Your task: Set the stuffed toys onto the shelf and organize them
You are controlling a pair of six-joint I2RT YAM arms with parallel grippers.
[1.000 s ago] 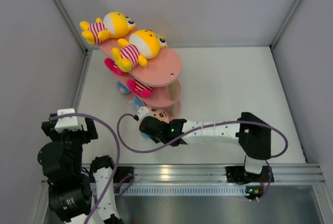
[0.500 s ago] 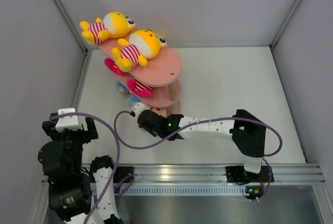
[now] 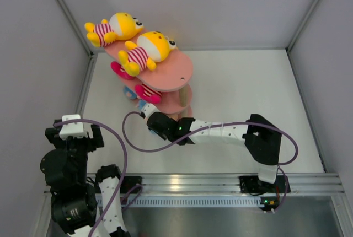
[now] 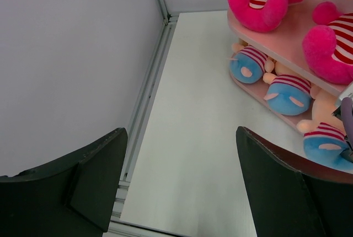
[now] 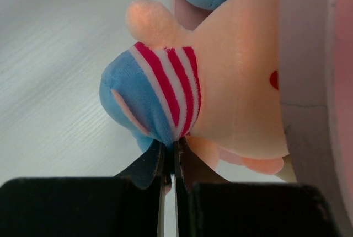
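Note:
I will next push the toy in my right gripper farther under the middle board's near edge and let it go, since its blue body sticks out past the bottom board.
The pink three-tier shelf stands at the back left. Two yellow toys lie on its top board, pink toys on the middle board, and blue-shirted beige toys on the bottom board. My right gripper is shut on the body of another blue-shirted beige toy, pinching its fabric, and holds it against the bottom board's edge. In the top view that gripper is at the shelf's near side, and the toy is mostly hidden. My left gripper is open and empty near the left wall.
Grey walls enclose the white table on three sides. A purple cable loops from the right wrist across the near table. A metal rail runs along the front edge.
My right gripper has moved farther toward the shelf with the blue-shirted toy, which now sits under the shelf's edge. The left arm has not moved.

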